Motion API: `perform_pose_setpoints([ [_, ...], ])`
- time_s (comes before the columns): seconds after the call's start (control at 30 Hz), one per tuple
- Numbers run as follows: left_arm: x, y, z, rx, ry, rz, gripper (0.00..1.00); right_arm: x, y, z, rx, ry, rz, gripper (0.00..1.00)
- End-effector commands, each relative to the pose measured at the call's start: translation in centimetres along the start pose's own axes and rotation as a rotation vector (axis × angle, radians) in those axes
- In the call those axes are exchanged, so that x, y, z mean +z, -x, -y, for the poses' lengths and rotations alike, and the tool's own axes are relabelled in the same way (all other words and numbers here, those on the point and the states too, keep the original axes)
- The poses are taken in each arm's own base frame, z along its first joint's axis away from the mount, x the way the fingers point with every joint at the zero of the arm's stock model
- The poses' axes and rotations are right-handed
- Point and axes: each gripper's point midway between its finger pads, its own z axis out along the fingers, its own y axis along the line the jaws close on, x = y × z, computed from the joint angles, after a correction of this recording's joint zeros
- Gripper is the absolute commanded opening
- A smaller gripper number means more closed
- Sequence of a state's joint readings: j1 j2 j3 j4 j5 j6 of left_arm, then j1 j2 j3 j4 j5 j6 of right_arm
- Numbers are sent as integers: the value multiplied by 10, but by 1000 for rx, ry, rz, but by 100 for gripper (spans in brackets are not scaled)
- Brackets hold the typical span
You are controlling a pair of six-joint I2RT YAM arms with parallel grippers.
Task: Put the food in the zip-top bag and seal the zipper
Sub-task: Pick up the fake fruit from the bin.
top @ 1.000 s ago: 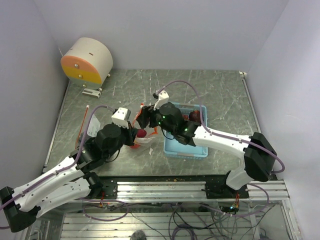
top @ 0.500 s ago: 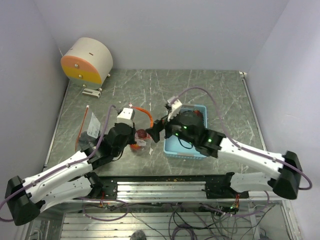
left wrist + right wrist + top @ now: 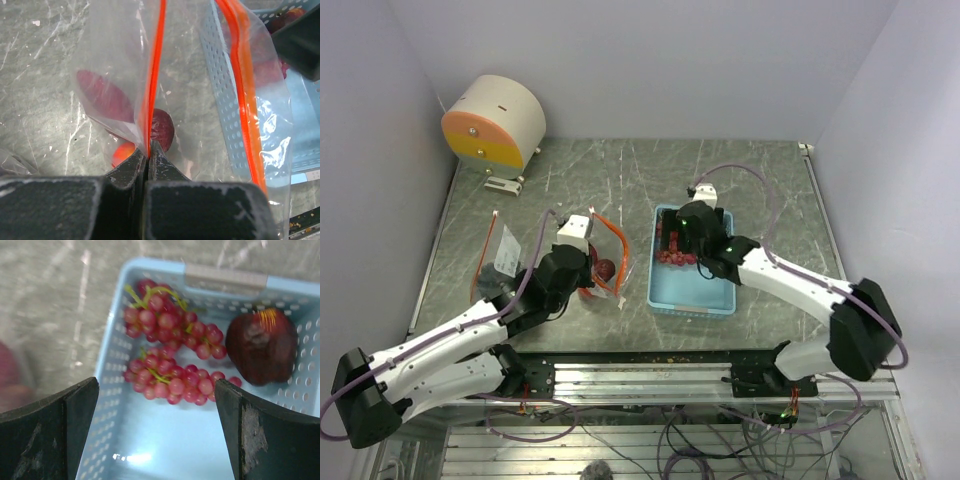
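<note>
My right gripper's open fingers will go down next onto the nearer cluster of red berries in the tray, as it is below the gap between them.
The clear zip-top bag (image 3: 607, 268) lies left of the light blue tray (image 3: 692, 292). My left gripper (image 3: 148, 147) is shut on one side of its orange-red zipper (image 3: 154, 75); the other zipper side (image 3: 241, 85) stands apart, so the mouth gapes. Inside the bag lie a dark red round fruit (image 3: 163, 130) and another red piece (image 3: 102, 95). My right gripper (image 3: 157, 385) hangs open over the tray (image 3: 125, 405), above two clusters of red berries (image 3: 172, 381) and a dark red fruit (image 3: 261, 345). Nothing is between its fingers.
A round beige and orange device (image 3: 492, 122) stands at the back left. Another clear bag with an orange edge (image 3: 498, 256) lies at the left of the table. Purple cables loop above both wrists.
My right gripper has opened and swung from the bag's mouth back over the tray. A red fruit now lies in the bag. The left gripper has kept its hold.
</note>
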State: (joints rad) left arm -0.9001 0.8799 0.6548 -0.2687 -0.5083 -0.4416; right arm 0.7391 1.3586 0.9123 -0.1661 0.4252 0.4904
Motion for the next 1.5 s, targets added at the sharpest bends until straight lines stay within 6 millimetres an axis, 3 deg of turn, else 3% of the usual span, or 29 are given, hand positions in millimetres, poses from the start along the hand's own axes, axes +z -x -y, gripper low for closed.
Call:
perform_pose_setpoints([
  [0.0, -8, 16, -1, -16, -11, 50, 7, 20, -21, 17, 0, -99, -73, 100],
  [0.3, -12, 18, 1, -6, -35, 50, 7, 77, -84, 47, 67, -153, -262, 100],
  [0.53, -12, 18, 3, -2, -45, 50, 7, 98, -114, 49, 77, -147, -329, 97],
  [0.6, -12, 19, 3, -2, -48, 51, 7, 99, -120, 49, 70, -145, -344, 79],
  [0.7, -12, 19, 4, -3, -52, 49, 7, 94, -120, 49, 72, -136, -340, 43],
  [0.77, -12, 19, 5, -5, -56, 48, 7, 88, -114, 49, 75, -125, -325, 25],
  [0.93, -13, 18, 4, -12, -56, 49, 7, 64, -83, 42, 85, -68, -250, 0],
  [1.13, -13, 15, 2, -17, -46, 46, 7, 14, -20, 13, 96, 139, -85, 0],
  [1.3, -8, 10, 2, -22, -42, 39, 7, -50, 34, -39, 125, 499, 83, 0],
  [1.47, -6, 7, 6, -32, -51, 28, 7, -117, 74, -80, 202, 844, 249, 0],
])
